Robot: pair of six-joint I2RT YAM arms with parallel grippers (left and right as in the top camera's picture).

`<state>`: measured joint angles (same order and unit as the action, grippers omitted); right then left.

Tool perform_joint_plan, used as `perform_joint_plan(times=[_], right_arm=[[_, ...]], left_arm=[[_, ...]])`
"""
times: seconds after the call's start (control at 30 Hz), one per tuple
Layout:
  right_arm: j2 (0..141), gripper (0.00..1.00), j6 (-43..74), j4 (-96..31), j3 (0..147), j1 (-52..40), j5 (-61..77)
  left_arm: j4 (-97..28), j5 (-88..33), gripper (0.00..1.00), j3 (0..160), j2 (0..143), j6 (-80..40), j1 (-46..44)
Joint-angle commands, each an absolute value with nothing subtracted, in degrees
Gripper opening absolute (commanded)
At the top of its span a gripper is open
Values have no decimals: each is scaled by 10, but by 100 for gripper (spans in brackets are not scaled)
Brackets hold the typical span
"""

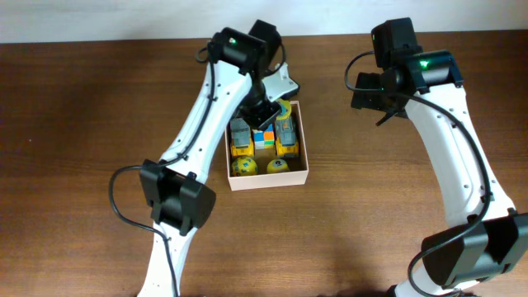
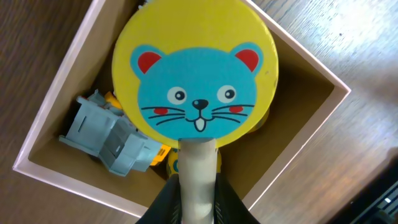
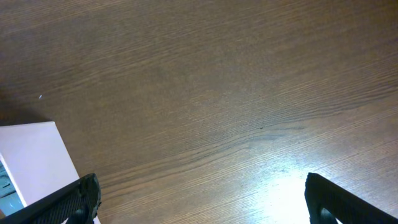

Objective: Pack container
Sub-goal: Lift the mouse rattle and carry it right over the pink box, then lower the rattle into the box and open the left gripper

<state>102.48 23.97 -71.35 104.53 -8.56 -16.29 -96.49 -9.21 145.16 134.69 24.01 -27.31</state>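
My left gripper moves its paddle back and down over the yellow balls by the container's near side next, since trucks fill the container's far part.
The container [image 1: 305,153] is a square cardboard box with whitish walls at the table's middle; its rim also shows in the left wrist view [image 2: 46,121]. It holds yellow toy trucks [image 1: 241,142], a colourful cube [image 1: 264,139] and two yellow balls [image 1: 244,167]. My left gripper [image 2: 198,199] is shut on the pale handle of a round yellow paddle with a blue mouse face [image 2: 196,74], held above the box's far part. A grey-blue truck part [image 2: 109,134] lies under it. My right gripper [image 3: 202,196] is open and empty over bare table, right of the box.
A white box corner [image 3: 34,155] shows at the left edge of the right wrist view. The wooden table [image 1: 82,124] stretches to all sides of the container.
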Motion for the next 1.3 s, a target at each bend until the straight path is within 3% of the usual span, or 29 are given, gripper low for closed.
perform_joint_plan(times=[0.0,0.47,1.27], right_arm=[[1027,99,243,-713,1044,-83,-170],[1027,99,243,-713,1044,-83,-170],[1027,99,243,-713,1044,-83,-170]], left_arm=[[-967,-73,10,1454,1349,219,-274],[-967,-134,10,1376,1349,161,-310],[-967,-88,13,1266,1349,161,-356]])
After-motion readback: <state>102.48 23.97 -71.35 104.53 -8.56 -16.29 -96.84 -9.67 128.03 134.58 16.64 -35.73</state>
